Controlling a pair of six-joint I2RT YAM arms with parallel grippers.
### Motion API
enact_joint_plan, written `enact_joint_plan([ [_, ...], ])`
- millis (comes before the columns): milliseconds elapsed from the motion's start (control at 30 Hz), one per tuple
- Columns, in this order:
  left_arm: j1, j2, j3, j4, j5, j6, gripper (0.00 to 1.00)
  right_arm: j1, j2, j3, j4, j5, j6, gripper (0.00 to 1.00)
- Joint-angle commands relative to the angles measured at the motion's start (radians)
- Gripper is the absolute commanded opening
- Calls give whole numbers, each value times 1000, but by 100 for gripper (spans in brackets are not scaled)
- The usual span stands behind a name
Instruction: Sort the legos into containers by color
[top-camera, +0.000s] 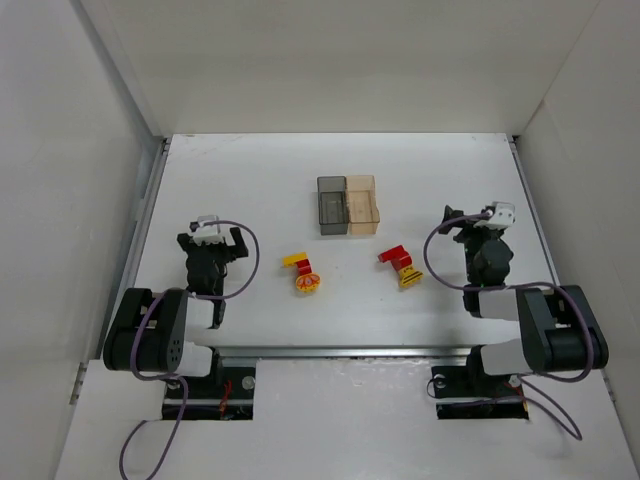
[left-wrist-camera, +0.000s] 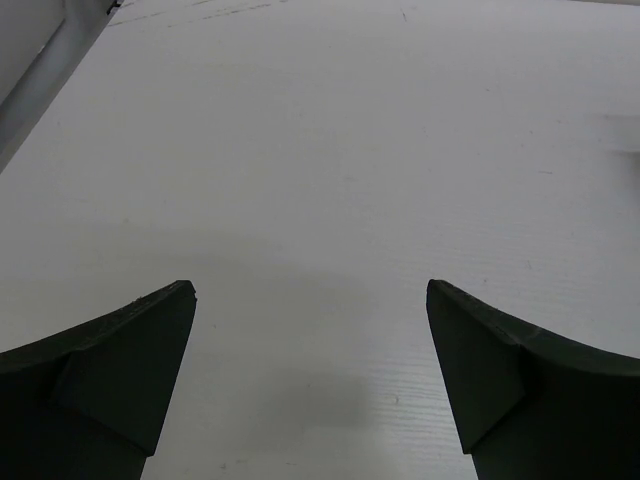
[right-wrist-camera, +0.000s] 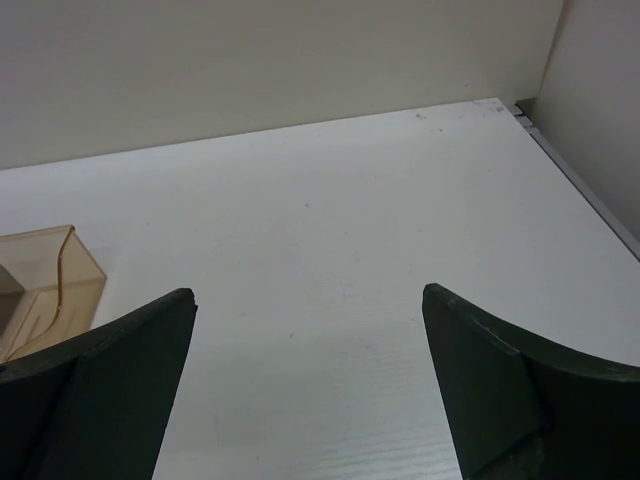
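The right gripper's empty fingers swing across and down next, as the nearer cluster's red stem (top-camera: 402, 263) lies below and to its left in the top view.
Two clusters of small red and yellow legos lie on the white table: one (top-camera: 302, 272) at centre left, one (top-camera: 400, 266) at centre right. Behind them stand the joined containers, a smoky dark grey bin (top-camera: 331, 207) and a pale orange-tan bin (top-camera: 362, 204); a corner of the tan bin (right-wrist-camera: 50, 285) shows in the right wrist view. My left gripper (top-camera: 210, 232) is open to the left of the legos, with bare table between its fingers (left-wrist-camera: 311, 290). On the other side of the legos my right gripper (top-camera: 475, 222) is open too, nothing between its fingers (right-wrist-camera: 309, 292).
White walls enclose the table on the left, back (top-camera: 340, 60) and right. A metal rail (top-camera: 330, 352) runs along the near edge by the arm bases.
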Motion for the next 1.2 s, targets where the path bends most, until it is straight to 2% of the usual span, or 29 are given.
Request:
enact_joint_plan([
  [0, -8, -15, 14, 224, 21, 28, 100, 10, -128, 69, -97, -51, -12, 100],
  [67, -9, -15, -7, 245, 12, 28, 100, 10, -208, 103, -264, -51, -24, 100],
  [100, -9, -15, -30, 352, 12, 28, 100, 10, -248, 165, -329, -68, -39, 100],
  [133, -9, -32, -50, 368, -7, 28, 100, 10, -330, 193, -375, -85, -99, 100],
  [200, -9, -214, -100, 321, 68, 57, 100, 45, -410, 258, -498, -140, -194, 100],
  [233, -19, -296, -101, 213, 100, 89, 100, 59, -443, 354, -559, -140, -242, 100],
  [267, -19, -470, -87, 130, 237, 206, 100, 77, -483, 421, -740, -125, -336, 100],
  [300, -19, -548, 21, -8, 352, 358, 100, 117, -483, 498, -845, -52, -381, 100],
  [333, -19, -608, 113, -418, 458, 526, 100, 143, -483, 652, -945, 11, -420, 100],
  [367, -31, -651, 214, -601, 543, 765, 100, 174, -436, 725, -1107, 101, -481, 100],
  [400, -32, -652, 306, -724, 544, 793, 100, 209, -408, 790, -1171, 208, -527, 100],
  [433, -41, -643, 467, -810, 544, 805, 100, 308, -377, 848, -1217, 475, -584, 100],
  [467, -41, -630, 541, -942, 527, 818, 100, 358, -348, 917, -1218, 625, -646, 100],
  [500, -50, -586, 618, -1009, 527, 853, 100, 390, -284, 945, -1218, 728, -782, 100],
  [533, -50, -558, 766, -1070, 515, 853, 100, 406, -255, 973, -1218, 822, -809, 100],
  [567, -50, -526, 840, -1192, 515, 853, 100, 406, -227, 1038, -1218, 850, -782, 100],
  [600, -50, -494, 910, -1246, 515, 821, 100, 406, -189, 1074, -1218, 880, -553, 100],
  [633, -50, -428, 972, -1293, 503, 719, 100, 406, -188, 1101, -1236, 930, -394, 100],
  [667, -50, -399, 1070, -1336, 502, 657, 100, 397, -188, 1121, -1314, 871, -259, 100],
  [733, -50, -336, 1132, -1449, 539, 568, 100, 340, -199, 1187, -1631, 376, -172, 100],
  [767, -59, -325, 1160, -1487, 573, 568, 100, 302, -199, 1188, -1683, 68, -149, 100],
  [800, -59, -325, 1160, -1539, 605, 577, 100, 301, -190, 1175, -1723, 21, -111, 100],
  [867, -59, -340, 1144, -1531, 637, 536, 100, 301, -155, 1122, -1826, -19, 9, 100],
  [900, -59, -351, 1105, -1514, 637, 472, 100, 301, -146, 1087, -1851, -37, 32, 97],
  [967, -59, -385, 1062, -1468, 637, 457, 100, 315, -133, 970, -1877, -37, 101, 93],
  [1033, -59, -398, 1007, -1427, 637, 468, 100, 347, -118, 903, -1899, -59, 123, 89],
  [1167, -59, -386, 987, -1417, 610, 448, 100, 404, -93, 847, -1917, -28, 160, 89],
])
